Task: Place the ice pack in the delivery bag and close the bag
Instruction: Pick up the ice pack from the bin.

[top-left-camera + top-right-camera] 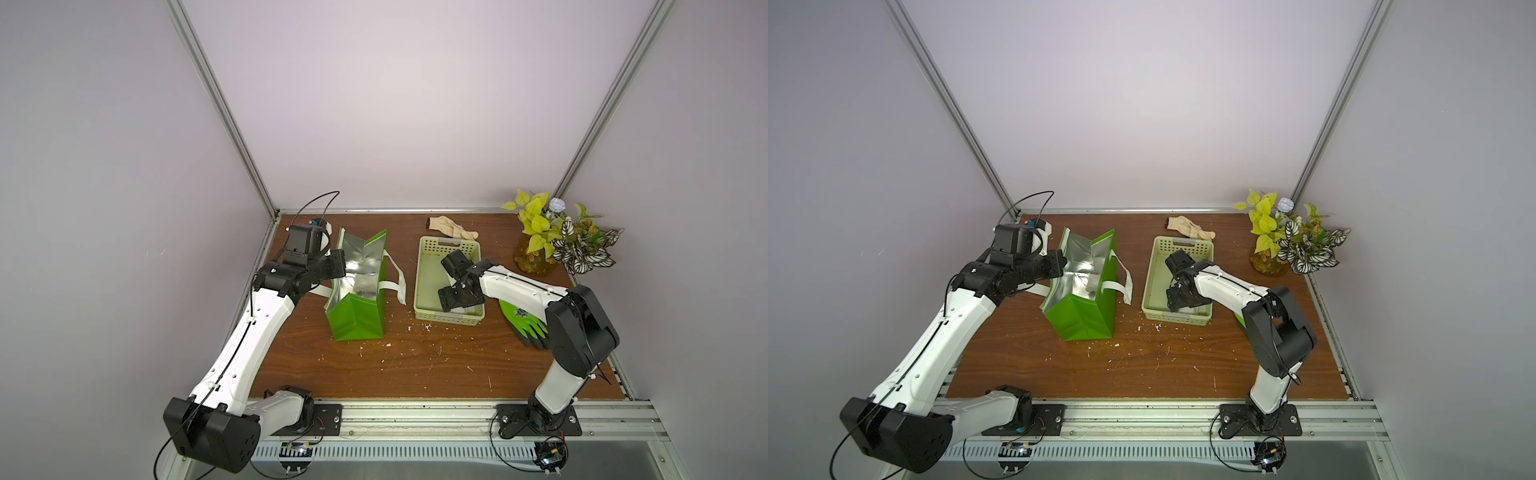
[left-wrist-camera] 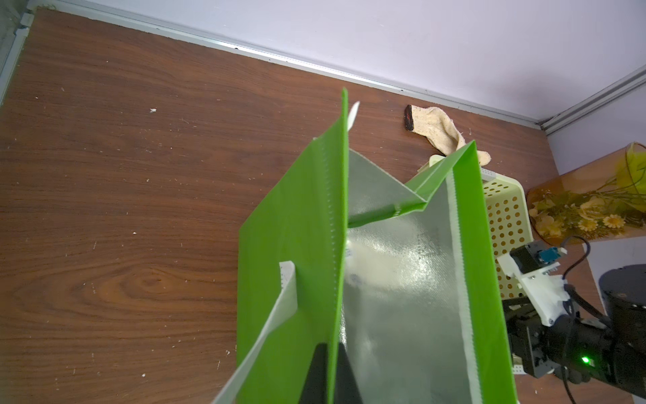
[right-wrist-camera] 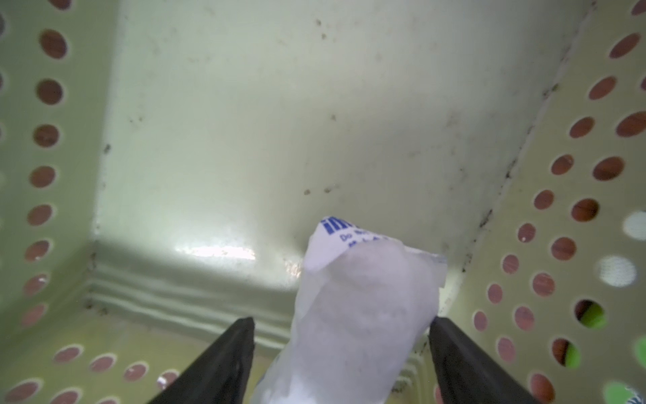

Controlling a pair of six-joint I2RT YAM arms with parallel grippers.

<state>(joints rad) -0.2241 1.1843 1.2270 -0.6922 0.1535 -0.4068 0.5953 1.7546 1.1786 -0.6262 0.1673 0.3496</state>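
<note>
The ice pack lies just below the open fingers of my right gripper, so I should lower that gripper further into the basket and then close it across the ice pack's white body [image 1: 460,310] [image 3: 350,336].
The delivery bag [image 1: 357,316] [image 1: 1084,320] stands open on the left of the wooden table, its silver lining showing. My left gripper [image 1: 338,266] [image 2: 330,344] is shut on the bag's left wall at the rim, one finger outside and one inside. The ice pack [image 3: 363,297], a white pouch with blue print, lies in a corner of the pale green perforated basket [image 1: 428,266] [image 3: 559,210]. My right gripper [image 1: 451,299] [image 3: 341,320] reaches down into the basket and stands open, the pack lying just below its wide jaws. In both top views the arm hides most of the pack.
A beige knit glove [image 1: 453,228] lies behind the basket. A green and black glove [image 1: 525,328] lies to the basket's right under my right arm. A vase of artificial plants [image 1: 540,245] stands at the back right. White crumbs [image 1: 424,328] dot the table in front.
</note>
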